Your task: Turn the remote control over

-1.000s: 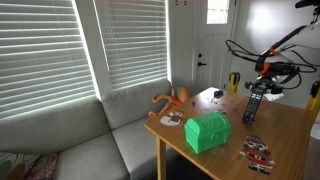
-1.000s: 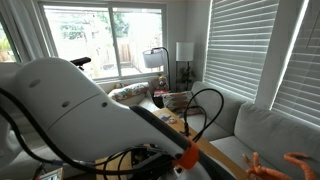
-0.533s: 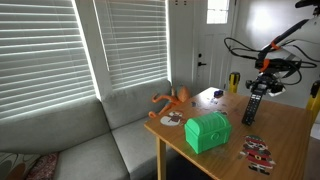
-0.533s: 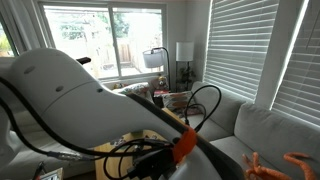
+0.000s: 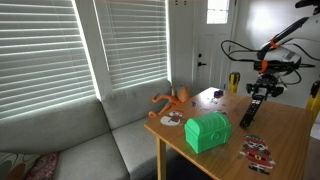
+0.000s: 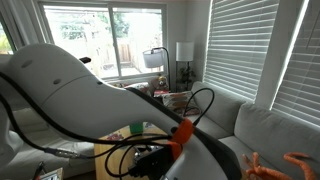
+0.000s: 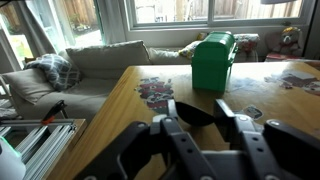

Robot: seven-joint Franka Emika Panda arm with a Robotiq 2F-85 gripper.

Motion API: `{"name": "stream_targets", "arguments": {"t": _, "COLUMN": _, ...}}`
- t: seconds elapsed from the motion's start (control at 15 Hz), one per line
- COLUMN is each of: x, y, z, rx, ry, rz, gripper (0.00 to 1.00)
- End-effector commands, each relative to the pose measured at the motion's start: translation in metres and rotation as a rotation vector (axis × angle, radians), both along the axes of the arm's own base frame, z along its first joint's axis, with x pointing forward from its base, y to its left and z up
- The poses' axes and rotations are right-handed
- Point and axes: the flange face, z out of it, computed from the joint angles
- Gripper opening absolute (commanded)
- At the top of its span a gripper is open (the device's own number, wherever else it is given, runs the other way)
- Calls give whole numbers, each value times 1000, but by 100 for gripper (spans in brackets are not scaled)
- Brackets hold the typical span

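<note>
Next I need to tip the fingers of my gripper down and release the remote control on the tabletop below, as the remote control's loose end (image 5: 247,119) (image 7: 194,114) slants down toward it.
My gripper (image 5: 260,90) hangs above the far side of the wooden table (image 5: 290,128) and is shut on the remote control (image 5: 249,111). The remote is a slim black bar that slants down and to the left from the fingers, and its lower end rests on the tabletop. In the wrist view the gripper (image 7: 195,112) has both fingers closed on the black remote control (image 7: 196,114), with the table (image 7: 120,120) below it. In an exterior view the arm (image 6: 90,100) fills the frame and partly hides the gripper.
A green chest-shaped box (image 5: 208,131) (image 7: 213,60) stands near the table's front edge. Red-and-white patterned flat items (image 5: 258,152) (image 7: 152,90) lie beside it. An orange toy (image 5: 172,100) lies at the table's sofa-side edge. A grey sofa (image 5: 70,135) and window blinds adjoin the table.
The gripper has turned slightly with the remote in it. The remote's lower end has swung a little down and to the left.
</note>
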Motion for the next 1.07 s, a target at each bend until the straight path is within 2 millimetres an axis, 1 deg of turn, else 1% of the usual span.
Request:
{"name": "stream_targets", "arguments": {"t": 0.0, "x": 2, "y": -2, "z": 14, "rx": -104, "ry": 25, "rz": 20, "gripper": 17}}
{"name": "stream_targets", "arguments": {"t": 0.27, "x": 5, "y": -1, "z": 17, "rx": -211, "ry": 25, "rz": 56, "gripper": 17}}
{"name": "stream_targets", "arguments": {"t": 0.47, "x": 8, "y": 3, "z": 24, "rx": -289, "ry": -1, "rz": 79, "gripper": 17}}
{"name": "stream_targets", "arguments": {"t": 0.53, "x": 10, "y": 4, "z": 28, "rx": -323, "ry": -15, "rz": 89, "gripper": 61}}
{"name": "stream_targets", "arguments": {"t": 0.67, "x": 15, "y": 8, "z": 38, "rx": -403, "ry": -45, "rz": 106, "gripper": 75}}
{"name": "stream_targets", "arguments": {"t": 0.8, "x": 21, "y": 15, "z": 49, "rx": -482, "ry": -85, "rz": 130, "gripper": 88}}
{"name": "stream_targets", "arguments": {"t": 0.87, "x": 23, "y": 20, "z": 55, "rx": -523, "ry": -102, "rz": 142, "gripper": 95}}
{"name": "stream_targets", "arguments": {"t": 0.93, "x": 25, "y": 27, "z": 63, "rx": -562, "ry": -126, "rz": 162, "gripper": 99}}
{"name": "stream_targets", "arguments": {"t": 1.0, "x": 28, "y": 33, "z": 68, "rx": -594, "ry": -150, "rz": 178, "gripper": 100}}
